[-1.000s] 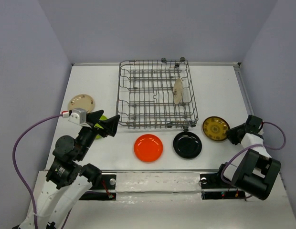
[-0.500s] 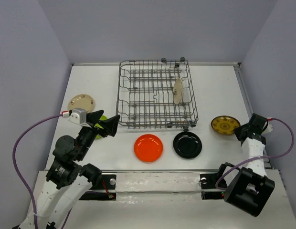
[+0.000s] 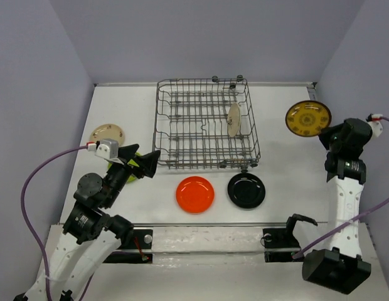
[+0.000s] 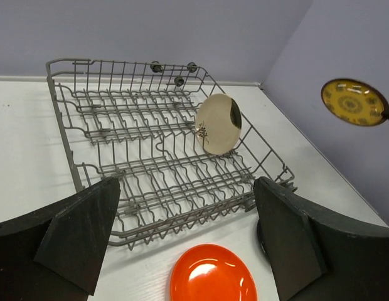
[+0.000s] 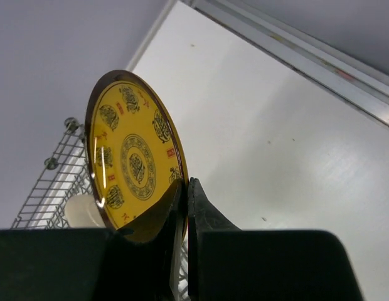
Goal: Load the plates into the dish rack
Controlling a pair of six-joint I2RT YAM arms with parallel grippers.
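My right gripper will swing over the rack, turn the brown plate on edge, then bring it down into the rack's free wires (image 3: 219, 125) beside the standing cream plate.
My right gripper (image 3: 327, 133) is shut on the rim of the yellow plate with the brown pattern (image 3: 308, 118) and holds it high, to the right of the grey wire dish rack (image 3: 206, 123); it also shows in the right wrist view (image 5: 135, 157) and in the left wrist view (image 4: 354, 101). One cream plate (image 3: 234, 119) stands on edge between tines at the rack's right side. The orange-red plate (image 3: 195, 194) and the black plate (image 3: 246, 190) lie flat in front of the rack. A second cream plate (image 3: 107, 135) lies at the left. My left gripper (image 3: 142, 163) is open and empty above the lime green plate (image 3: 135, 157), which it mostly hides.
The purple walls close in on three sides. A raised strip runs along the table's right edge (image 3: 319, 113). The rack's wheels (image 3: 214, 79) stick up at its far rim.
My right gripper has lifted the brown and yellow plate off the table and carried it up and away, tilting it upright. The left arm has shifted only slightly.
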